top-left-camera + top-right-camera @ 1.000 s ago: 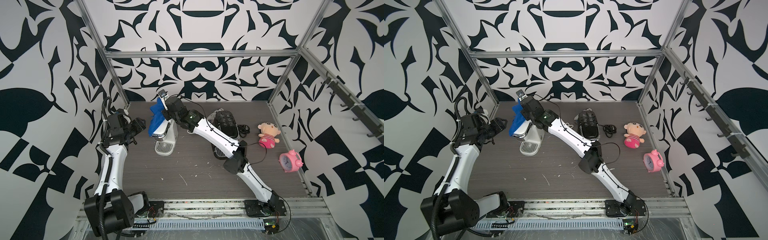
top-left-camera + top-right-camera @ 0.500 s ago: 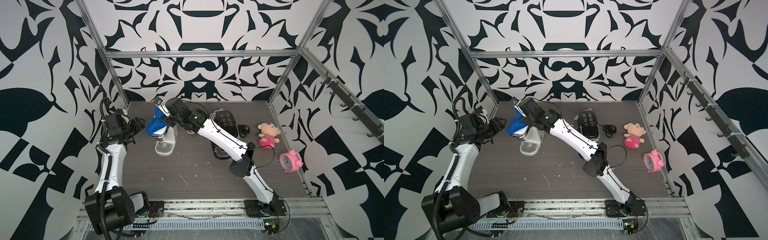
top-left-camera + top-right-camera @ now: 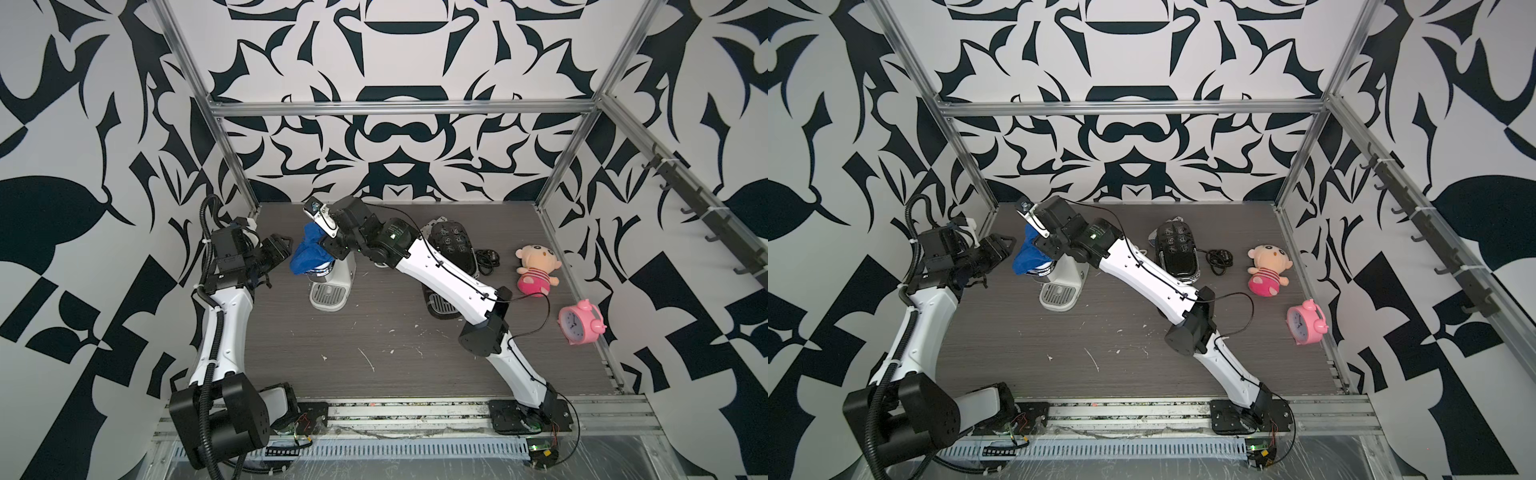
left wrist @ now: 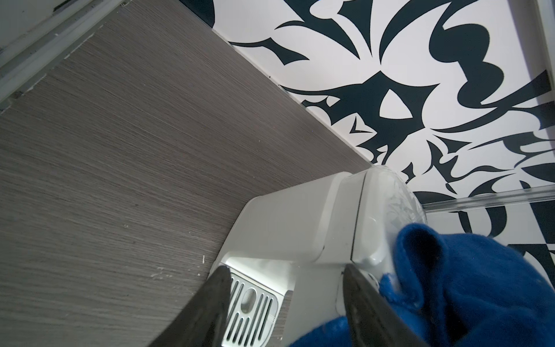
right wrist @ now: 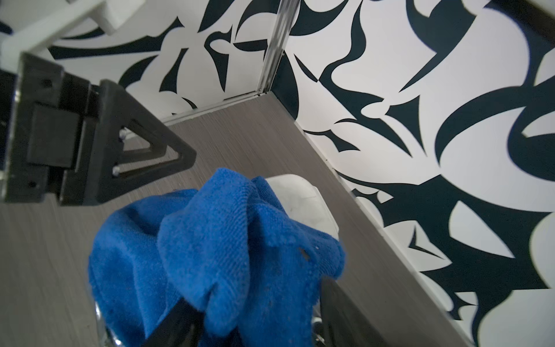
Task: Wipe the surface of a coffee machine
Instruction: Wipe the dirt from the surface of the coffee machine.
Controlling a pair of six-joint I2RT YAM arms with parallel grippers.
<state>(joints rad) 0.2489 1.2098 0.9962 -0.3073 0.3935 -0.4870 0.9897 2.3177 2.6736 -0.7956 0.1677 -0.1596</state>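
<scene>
The machine's white far end [image 5: 307, 201] lies outward of my right gripper's fingers, so they should slide outward over it with the bunched cloth next and close.
A white coffee machine [image 3: 338, 274] [image 3: 1065, 276] stands at the back left of the table, its drip grille facing the front. A crumpled blue cloth [image 3: 309, 257] [image 3: 1030, 259] lies slumped over its top and left side. My right gripper [image 5: 255, 315] reaches over the machine from the right, jaws spread wide, the cloth [image 5: 210, 255] bunched loosely between them. My left gripper [image 3: 282, 245] [image 4: 285, 300] hovers just left of the machine [image 4: 300, 222], open and holding nothing, one finger close to the cloth [image 4: 480, 285].
A black appliance [image 3: 451, 245] with a coiled cable [image 3: 486, 259] sits right of the machine, under my right arm. A plush doll [image 3: 536, 270] and a pink alarm clock [image 3: 579, 322] lie by the right wall. White crumbs [image 3: 365, 357] dot the table's front.
My right gripper went from shut on the cloth to spread wide and shifted left. The cloth sank from a raised bunch onto the machine's top. The left arm barely moved.
</scene>
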